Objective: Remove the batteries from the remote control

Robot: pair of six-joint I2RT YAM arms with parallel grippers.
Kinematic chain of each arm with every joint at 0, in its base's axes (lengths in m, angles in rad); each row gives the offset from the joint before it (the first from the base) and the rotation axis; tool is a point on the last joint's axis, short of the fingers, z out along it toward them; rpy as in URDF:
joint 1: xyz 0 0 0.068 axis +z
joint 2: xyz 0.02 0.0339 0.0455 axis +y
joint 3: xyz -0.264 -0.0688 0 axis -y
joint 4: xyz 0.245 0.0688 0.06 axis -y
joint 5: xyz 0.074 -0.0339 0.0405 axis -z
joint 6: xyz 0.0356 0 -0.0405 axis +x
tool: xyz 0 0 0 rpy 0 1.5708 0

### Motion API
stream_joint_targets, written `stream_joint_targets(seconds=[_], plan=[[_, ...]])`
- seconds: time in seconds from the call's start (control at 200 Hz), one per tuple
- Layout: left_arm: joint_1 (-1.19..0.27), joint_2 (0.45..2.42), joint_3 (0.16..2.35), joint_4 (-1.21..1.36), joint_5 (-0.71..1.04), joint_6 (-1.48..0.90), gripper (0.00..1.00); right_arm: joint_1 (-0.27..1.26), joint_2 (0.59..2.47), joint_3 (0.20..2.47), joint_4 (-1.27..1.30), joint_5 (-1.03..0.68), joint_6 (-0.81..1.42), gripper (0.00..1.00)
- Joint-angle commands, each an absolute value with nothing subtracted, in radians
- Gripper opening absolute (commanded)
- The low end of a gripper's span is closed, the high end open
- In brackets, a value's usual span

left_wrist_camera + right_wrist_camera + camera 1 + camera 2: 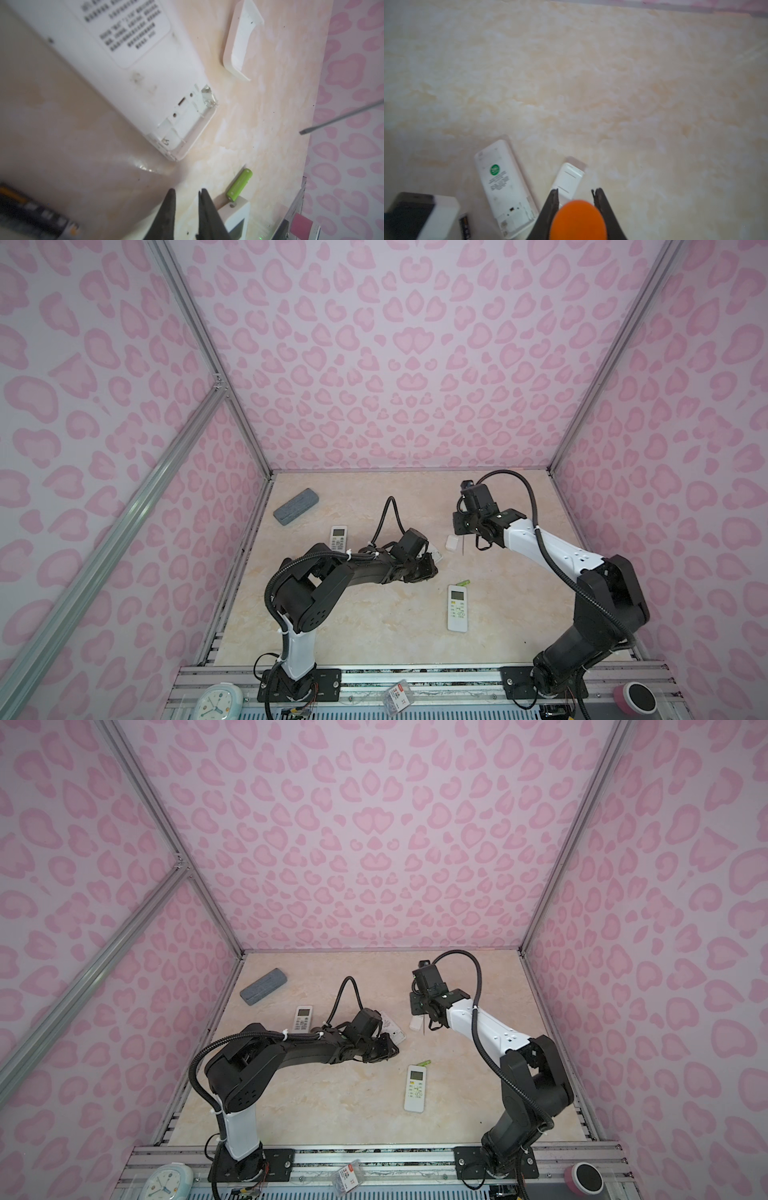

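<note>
The battery bay is empty, so my right gripper will next move back, away from the white cover plate, and down to release the screwdriver [578, 220] on the bare tabletop.
A white remote control [135, 72] lies face down with its battery bay [187, 116] uncovered and empty. In the top left view my left gripper [432, 568] [392, 1048] hides most of it. The left gripper [187, 192] is narrowly open just off the remote's bay end, with only table between its tips. A green battery [462, 583] [240, 185] lies at the top of a second, face-up remote [457, 608]. A dark battery [464, 226] lies beside the opened remote [502, 187]. My right gripper [575, 192] is shut on an orange-handled screwdriver [578, 220], whose shaft [462, 545] points down.
A white cover plate [451, 542] [568, 180] lies under the right gripper. A third remote [338, 538] and a grey case [296, 506] sit at the back left. On the front rail are a clock [218, 701], a small box [399, 695] and a pink roll [636, 697].
</note>
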State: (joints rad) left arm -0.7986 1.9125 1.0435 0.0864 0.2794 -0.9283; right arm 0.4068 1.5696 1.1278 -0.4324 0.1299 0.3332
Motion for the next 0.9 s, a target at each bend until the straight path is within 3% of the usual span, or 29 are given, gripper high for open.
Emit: stream_joint_targets(seconds=[0.0,0.14,0.305,0.895], plan=[[-0.799,1.887,1.055,0.076,0.265,-0.888,0.23,0.377,1.484,1.028,-0.593,0.18,0.449,0.0],[-0.797,1.875,1.057,0.068,0.283,-0.862,0.23,0.376,1.378,0.871,-0.514,0.091,0.484,0.0],[-0.793,1.842,1.029,0.054,0.289,-0.836,0.23,0.406,1.408,0.804,-0.359,-0.006,0.591,0.0],[-0.763,1.693,0.914,0.002,0.212,-0.798,0.23,0.496,1.672,1.072,-0.297,0.091,0.471,0.0]])
